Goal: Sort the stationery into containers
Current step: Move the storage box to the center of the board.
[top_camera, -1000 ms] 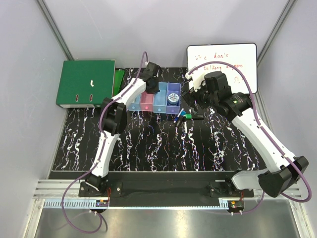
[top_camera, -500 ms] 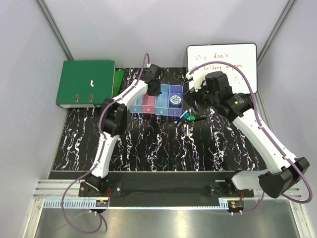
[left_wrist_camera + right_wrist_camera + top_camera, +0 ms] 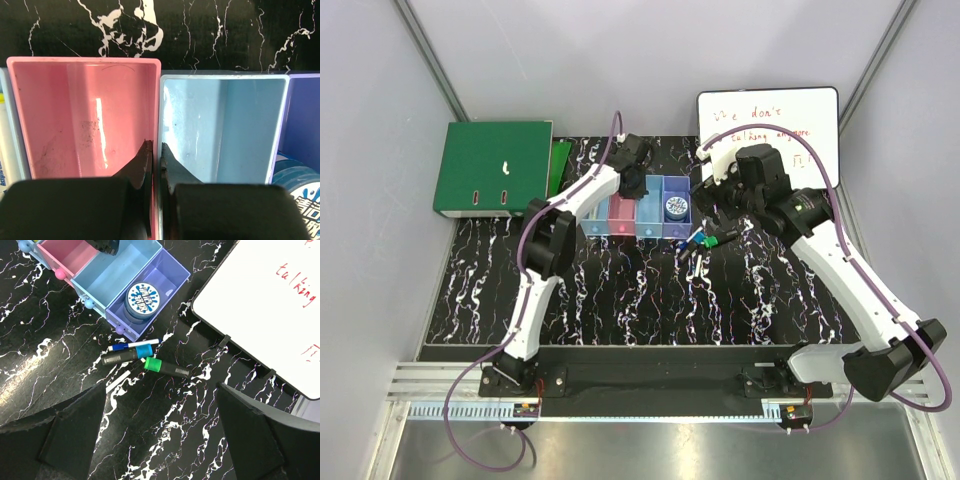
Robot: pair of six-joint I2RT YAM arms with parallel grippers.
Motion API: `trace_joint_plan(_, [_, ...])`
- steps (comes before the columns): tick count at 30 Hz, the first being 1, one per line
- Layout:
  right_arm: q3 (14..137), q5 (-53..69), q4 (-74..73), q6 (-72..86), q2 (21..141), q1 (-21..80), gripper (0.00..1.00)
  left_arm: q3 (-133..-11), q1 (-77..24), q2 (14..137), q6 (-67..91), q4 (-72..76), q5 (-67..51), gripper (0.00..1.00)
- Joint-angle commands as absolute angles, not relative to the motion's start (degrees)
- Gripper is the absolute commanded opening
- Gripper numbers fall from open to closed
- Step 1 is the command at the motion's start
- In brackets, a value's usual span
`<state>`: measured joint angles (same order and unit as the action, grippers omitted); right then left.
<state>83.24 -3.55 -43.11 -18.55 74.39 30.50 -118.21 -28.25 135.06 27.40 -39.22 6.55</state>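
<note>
I will next pull my left gripper back and toward the loose markers, then let go of the divider between the pink and light blue bins, because its closed fingers on that divider drag the bin row along.
The row of four bins [image 3: 638,232] lies mid-table. My left gripper [image 3: 156,150] is shut on the wall between the pink bin [image 3: 80,115] and the light blue bin [image 3: 225,125]; it also shows in the top view [image 3: 636,190]. The blue-and-white tin [image 3: 141,299] sits in the purple bin [image 3: 172,270]. A white marker [image 3: 7,145] lies in the leftmost bin. My right gripper [image 3: 160,430] is open and empty above the table. Ahead of it lie a blue-capped marker [image 3: 127,355], a green-capped marker [image 3: 167,367], a blue-white pen [image 3: 132,345] and a white pen [image 3: 117,381].
The whiteboard with red writing [image 3: 770,125] lies at the back right, close beside my right wrist. The large green binder [image 3: 492,167] lies at the back left. The loose markers [image 3: 698,240] touch the near right corner of the bin row.
My left gripper has dragged the bin row nearer and a little to the right, against the loose markers. My right arm has shifted only slightly.
</note>
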Motion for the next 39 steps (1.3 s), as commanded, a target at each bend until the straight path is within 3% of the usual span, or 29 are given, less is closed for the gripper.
trace_joint_plan(1, [84.7,-3.4,-42.0,-17.8,72.2,30.9,0.99,-116.3,-30.1,134.5,33.0,-42.8,1.1,0.00])
trace_joint_plan(39, [83.1,-3.4,-41.8,-17.9,70.9,30.9,0.99,-110.2,-35.1,130.9,35.8,-41.6,2.0,0.00])
